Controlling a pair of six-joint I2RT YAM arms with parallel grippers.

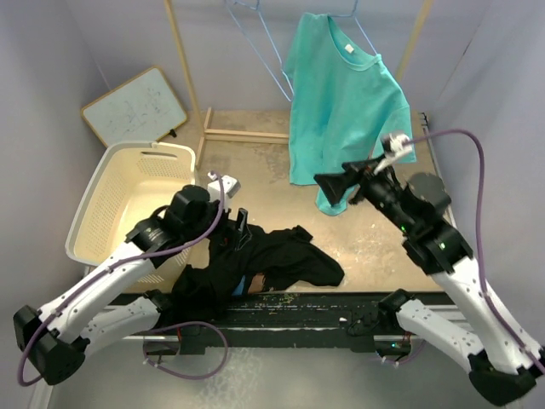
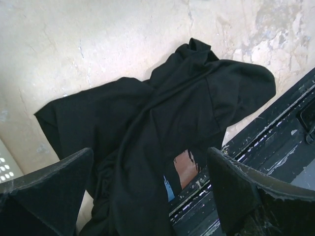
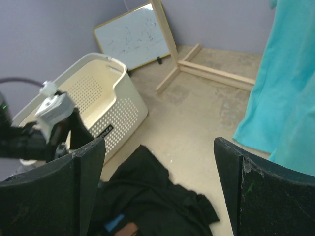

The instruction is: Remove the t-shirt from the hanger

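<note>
A long fold runs across the black shirt below. I will lower my left gripper, moving to the right in the top view, and close on the fold's middle (image 1: 259, 255) (image 2: 147, 119).
A teal t-shirt (image 1: 341, 102) hangs from a pale blue wire hanger (image 1: 364, 34) on the wooden rack at the back; most of the hanger is hidden inside it. My right gripper (image 1: 334, 189) is open and empty, level with the shirt's bottom hem and in front of it. In the right wrist view the gripper (image 3: 157, 191) is wide open, with the teal shirt (image 3: 285, 88) at the right edge, outside the jaws. My left gripper (image 1: 242, 228) is open and empty above a crumpled black shirt (image 1: 272, 260). The left wrist view shows the gripper (image 2: 152, 196) above that black shirt (image 2: 157, 128).
A cream laundry basket (image 1: 119, 200) stands at the left, also in the right wrist view (image 3: 98, 98). A small whiteboard (image 1: 136, 106) leans on the back wall. An empty blue hanger (image 1: 255, 38) hangs on the rack (image 1: 189, 77). A black rail (image 1: 289, 311) runs along the near table edge.
</note>
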